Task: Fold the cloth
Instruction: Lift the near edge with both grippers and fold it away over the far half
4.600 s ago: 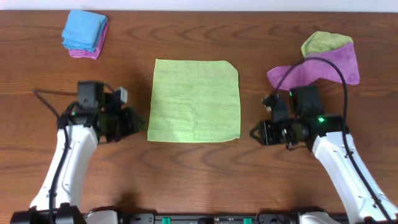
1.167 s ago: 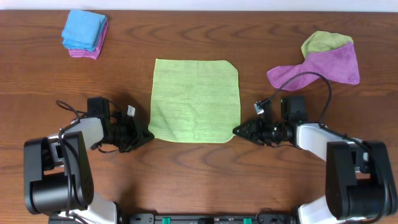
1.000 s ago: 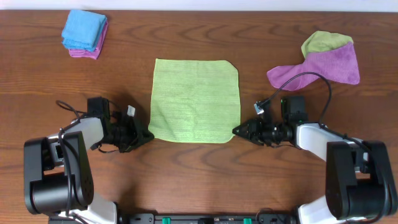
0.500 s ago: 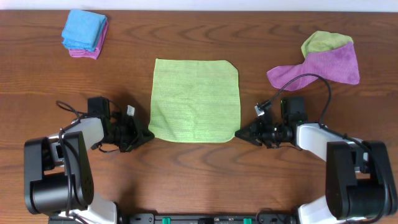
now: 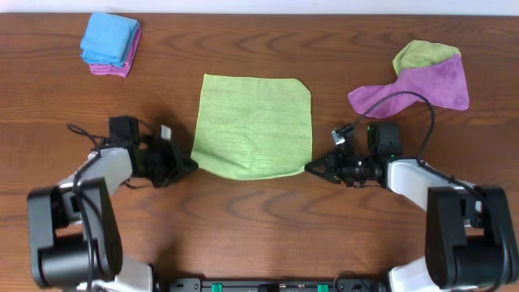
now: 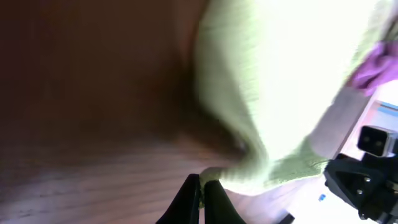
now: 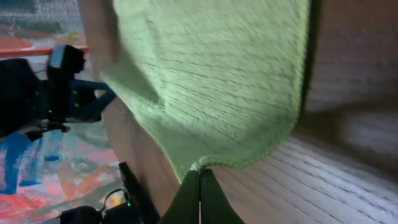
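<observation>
My left gripper should next carry the cloth's held corner outward and release it on the cloth's far corner nearest the folded stack (image 5: pixel 207 79), which lies outward of the gripper.
A light green cloth (image 5: pixel 254 123) lies spread in the middle of the table. My left gripper (image 5: pixel 191 165) is shut on its near left corner, and my right gripper (image 5: pixel 309 169) is shut on its near right corner. The near edge sags in a curve between them, lifted a little off the table. In the left wrist view my shut gripper (image 6: pixel 202 182) pinches the green cloth (image 6: pixel 273 93). In the right wrist view my shut gripper (image 7: pixel 199 172) pinches the cloth (image 7: pixel 217 81) at its corner.
A folded stack of blue and pink cloths (image 5: pixel 110 43) sits at the far left. A purple cloth and a yellow-green one (image 5: pixel 422 77) lie crumpled at the far right. A black cable (image 5: pixel 397 101) loops above the right arm.
Both grippers have closed on the cloth's near corners and moved them slightly away from me. The near edge has risen and now curves between them.
</observation>
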